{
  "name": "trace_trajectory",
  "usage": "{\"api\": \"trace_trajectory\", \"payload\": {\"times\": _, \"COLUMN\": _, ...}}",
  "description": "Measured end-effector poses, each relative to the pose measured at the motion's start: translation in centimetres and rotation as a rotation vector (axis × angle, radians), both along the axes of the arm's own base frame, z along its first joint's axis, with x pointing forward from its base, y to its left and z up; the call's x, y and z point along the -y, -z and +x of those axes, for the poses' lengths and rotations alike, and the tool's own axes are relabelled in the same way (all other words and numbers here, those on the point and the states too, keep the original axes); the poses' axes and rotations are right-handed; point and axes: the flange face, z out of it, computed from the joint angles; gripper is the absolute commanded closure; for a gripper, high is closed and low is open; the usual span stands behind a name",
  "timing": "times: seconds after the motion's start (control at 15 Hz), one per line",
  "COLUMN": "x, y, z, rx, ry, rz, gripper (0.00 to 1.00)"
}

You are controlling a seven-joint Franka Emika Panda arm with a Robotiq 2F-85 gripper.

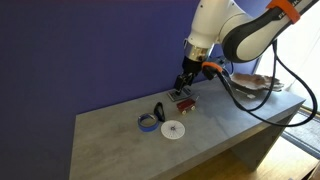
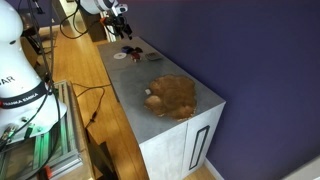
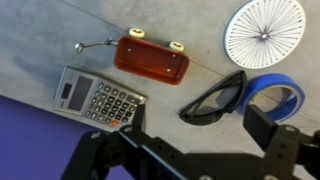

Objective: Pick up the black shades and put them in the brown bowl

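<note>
The gripper will shift toward the blue tape ring [image 3: 276,95] and lower over the black shades, and it will turn slightly because the shades lie slanted to its fingers.
The black shades [image 3: 215,97] lie on the grey table next to the blue tape ring [image 3: 276,95]. In an exterior view the shades [image 1: 158,109] lie left of my gripper [image 1: 184,82], which hangs above the table near the red box. In the wrist view my gripper [image 3: 198,128] is open and empty, with the shades just beyond the gap between its fingers. The brown bowl [image 2: 172,93] sits farther along the table, away from the gripper [image 2: 122,24]. It also shows partly behind the arm in an exterior view [image 1: 256,83].
A grey calculator [image 3: 97,97], a small red box [image 3: 152,58] and a white round disc [image 3: 264,30] lie close around the shades. The blue ring [image 1: 147,122] and the disc [image 1: 174,130] sit near the table's front edge. A wooden floor runs alongside the table [image 2: 135,95].
</note>
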Motion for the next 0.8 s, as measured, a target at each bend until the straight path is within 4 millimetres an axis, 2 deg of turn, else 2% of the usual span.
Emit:
{"api": "trace_trajectory", "payload": {"times": 0.27, "x": -4.9, "y": 4.5, "z": -1.8, "rx": -0.046, "ry": 0.078, "rz": 0.084, "gripper": 0.01}}
{"api": "trace_trajectory", "payload": {"times": 0.4, "x": -6.6, "y": 6.1, "z": -2.0, "rx": -0.051, "ry": 0.084, "rz": 0.13, "gripper": 0.15}}
{"api": "trace_trajectory", "payload": {"times": 0.47, "x": -7.2, "y": 6.6, "z": -1.7, "rx": -0.053, "ry": 0.086, "rz": 0.151, "gripper": 0.23}}
{"api": "trace_trajectory", "payload": {"times": 0.6, "x": -8.2, "y": 6.8, "z": -0.9, "rx": -0.058, "ry": 0.08, "rz": 0.201, "gripper": 0.31}}
{"api": "trace_trajectory", "payload": {"times": 0.73, "x": -8.7, "y": 6.6, "z": 0.6, "rx": -0.065, "ry": 0.072, "rz": 0.242, "gripper": 0.32}}
{"api": "trace_trajectory", "payload": {"times": 0.8, "x": -8.6, "y": 6.5, "z": 1.4, "rx": -0.07, "ry": 0.07, "rz": 0.26, "gripper": 0.25}}
